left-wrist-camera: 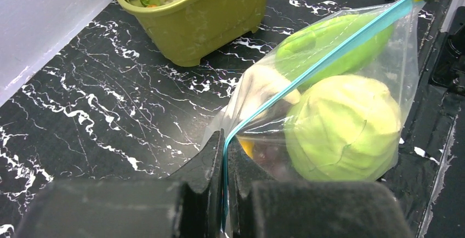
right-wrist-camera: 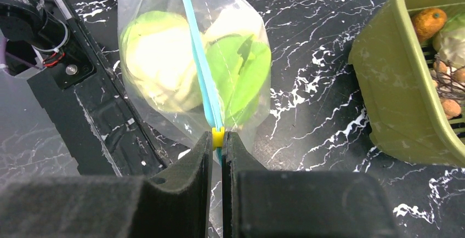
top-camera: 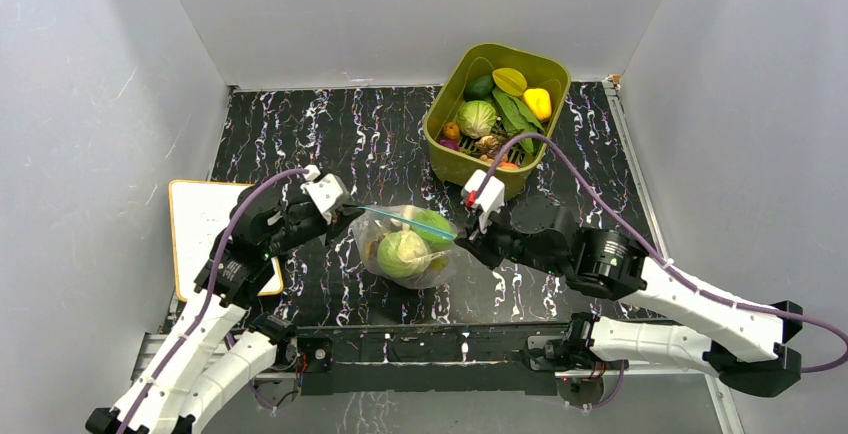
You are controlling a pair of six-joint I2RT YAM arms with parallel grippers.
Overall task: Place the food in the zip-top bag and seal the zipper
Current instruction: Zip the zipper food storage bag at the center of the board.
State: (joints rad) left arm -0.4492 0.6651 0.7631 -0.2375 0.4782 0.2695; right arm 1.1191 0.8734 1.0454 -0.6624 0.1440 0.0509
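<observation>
My right gripper eases slightly outward next, then opens to release that end, since the yellow slider already sits at the zipper's end (top-camera: 453,237) (right-wrist-camera: 217,137) between my fingers.
The clear zip-top bag (top-camera: 405,244) hangs between my two grippers above the table, holding a green cabbage (top-camera: 402,252), a green piece and a pale piece. Its blue zipper (top-camera: 405,221) runs taut from one gripper to the other. My left gripper (top-camera: 347,212) is shut on the zipper's left end (left-wrist-camera: 225,156). My right gripper (top-camera: 462,240) is shut on the zipper's right end at the yellow slider (right-wrist-camera: 217,137). The cabbage (left-wrist-camera: 342,128) and the zipper (left-wrist-camera: 323,57) show in the left wrist view. The bag (right-wrist-camera: 192,57) also shows in the right wrist view. More food lies in the olive-green tub (top-camera: 497,114).
The olive-green tub stands at the back right and also shows in the left wrist view (left-wrist-camera: 192,21) and right wrist view (right-wrist-camera: 395,101). A white board with a yellow rim (top-camera: 205,229) lies at the left. The arms' black base rail (top-camera: 430,344) runs along the near edge.
</observation>
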